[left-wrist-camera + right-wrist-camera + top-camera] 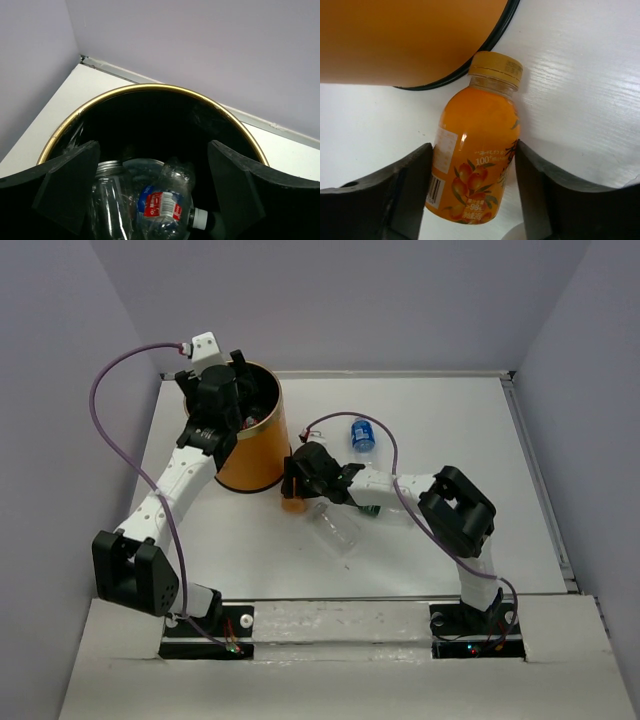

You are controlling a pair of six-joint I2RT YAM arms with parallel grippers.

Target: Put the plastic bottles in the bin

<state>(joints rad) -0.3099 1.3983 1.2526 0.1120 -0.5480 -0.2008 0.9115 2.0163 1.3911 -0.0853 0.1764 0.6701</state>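
The orange bottle is still outside the bin, so the robot's right gripper will next lift the bottle up and outward over the bin's opening (262,395) and let go of it there.
The tall orange-yellow bin (255,455) stands at the back left. My left gripper (236,402) hovers open and empty over its mouth (150,90). Inside lie a clear bottle with a blue and red label and white cap (162,206) and a clear jar-like bottle (107,197). My right gripper (297,492) is shut on the orange bottle (477,150), which lies on the table against the bin's dark bottom rim (485,47); both pads touch its sides. A clear bottle (336,526), a blue-labelled bottle (362,435) and a green-labelled one (374,510), partly under the right arm, lie on the table.
Low walls edge the white table at the back (390,373) and right (535,470). A purple cable (120,440) loops from the left arm. The right arm's forearm (400,485) stretches across the middle of the table.
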